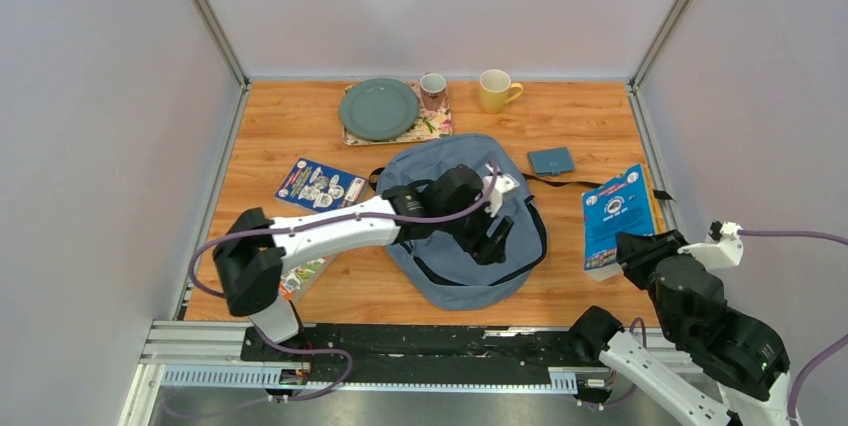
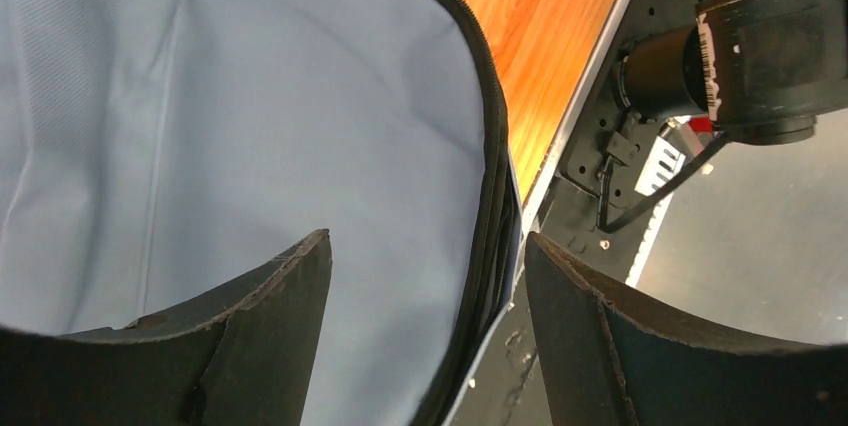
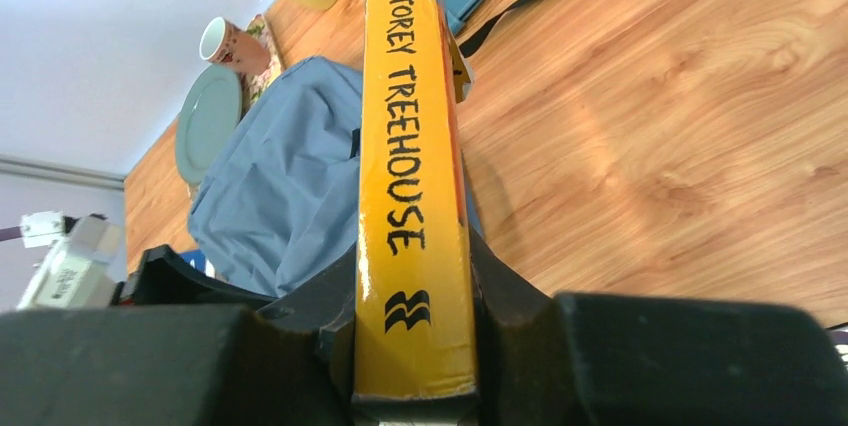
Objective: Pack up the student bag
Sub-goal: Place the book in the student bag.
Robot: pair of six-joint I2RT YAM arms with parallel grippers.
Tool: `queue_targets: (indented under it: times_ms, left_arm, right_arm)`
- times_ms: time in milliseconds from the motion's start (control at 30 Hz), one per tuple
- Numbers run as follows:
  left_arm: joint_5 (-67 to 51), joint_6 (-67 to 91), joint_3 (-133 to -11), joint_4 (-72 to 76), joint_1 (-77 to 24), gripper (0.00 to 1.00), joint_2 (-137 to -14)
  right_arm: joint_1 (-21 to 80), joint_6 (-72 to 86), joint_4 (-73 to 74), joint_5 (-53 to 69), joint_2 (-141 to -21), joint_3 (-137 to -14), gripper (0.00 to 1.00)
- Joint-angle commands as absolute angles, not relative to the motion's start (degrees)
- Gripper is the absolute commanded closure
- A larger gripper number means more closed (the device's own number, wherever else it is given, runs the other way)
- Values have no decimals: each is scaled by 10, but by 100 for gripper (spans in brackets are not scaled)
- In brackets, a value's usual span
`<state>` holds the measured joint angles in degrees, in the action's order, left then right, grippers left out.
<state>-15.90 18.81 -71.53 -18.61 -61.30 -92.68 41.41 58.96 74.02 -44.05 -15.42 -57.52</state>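
Note:
My left gripper should lower toward the right in the top view, onto the bag's black zipper rim point(image 1: 520, 271) point(image 2: 492, 176), as the zipper rim lies below, off the middle of the gripper's fingers.
The grey-blue student bag point(image 1: 440, 168) lies flat in the middle of the table, its black zipper rim point(image 2: 492, 176) showing in the left wrist view. My left gripper point(image 1: 495, 236) is over the bag's right side. It is open point(image 2: 428, 238), and its fingers straddle the zipper rim without gripping it. My right gripper point(image 1: 628, 246) is shut on a blue-covered book point(image 1: 615, 208) at the table's right side. In the right wrist view the jaws point(image 3: 412, 286) clamp the book's yellow spine point(image 3: 405, 126), with the bag point(image 3: 280, 186) to its left.
A blue booklet point(image 1: 322, 184) lies left of the bag, and another book point(image 1: 300, 276) lies partly under my left arm. A small teal case point(image 1: 551, 160) and a black strap point(image 1: 590, 184) lie right of the bag. A green plate point(image 1: 378, 109), a floral mug point(image 1: 432, 91) and a yellow mug point(image 1: 495, 91) stand at the back.

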Motion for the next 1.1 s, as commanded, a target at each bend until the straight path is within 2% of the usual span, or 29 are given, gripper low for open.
queue_targets:
  times_ms: [0, 300, 600, 767, 867, 900, 967, 1000, 1067]
  left_arm:
    - [-173, 143, -772, -170, -631, 22, -980]
    - [-218, 157, -854, -165, -644, 27, -1080]
    - [-237, 176, -867, -155, -650, 38, -1122]
    - [-240, 182, -871, -148, -651, 48, -1132]
    - [-238, 183, -874, -149, -650, 69, -1136]
    - [-237, 184, -875, -149, -650, 80, -1136]
    - [-236, 183, -875, -150, -650, 90, -1136]
    - [-234, 183, -875, -153, -650, 99, -1136]
    - [-232, 178, -877, -162, -650, 100, -1136]
  right_arm:
    - [414, 597, 737, -490, -129, -599, 100]
    - [414, 608, 735, -451, -106, -573, 100]
    - [414, 618, 747, -452, -94, -567, 100]
    - [414, 622, 756, -452, -83, -567, 100]
    - [413, 625, 760, -451, -81, -567, 100]
    - [414, 625, 762, -451, -81, -566, 100]
    - [414, 626, 764, -450, -80, -565, 100]
    - [414, 626, 764, -447, -79, -563, 100]
    - [413, 628, 765, -445, -78, -560, 100]
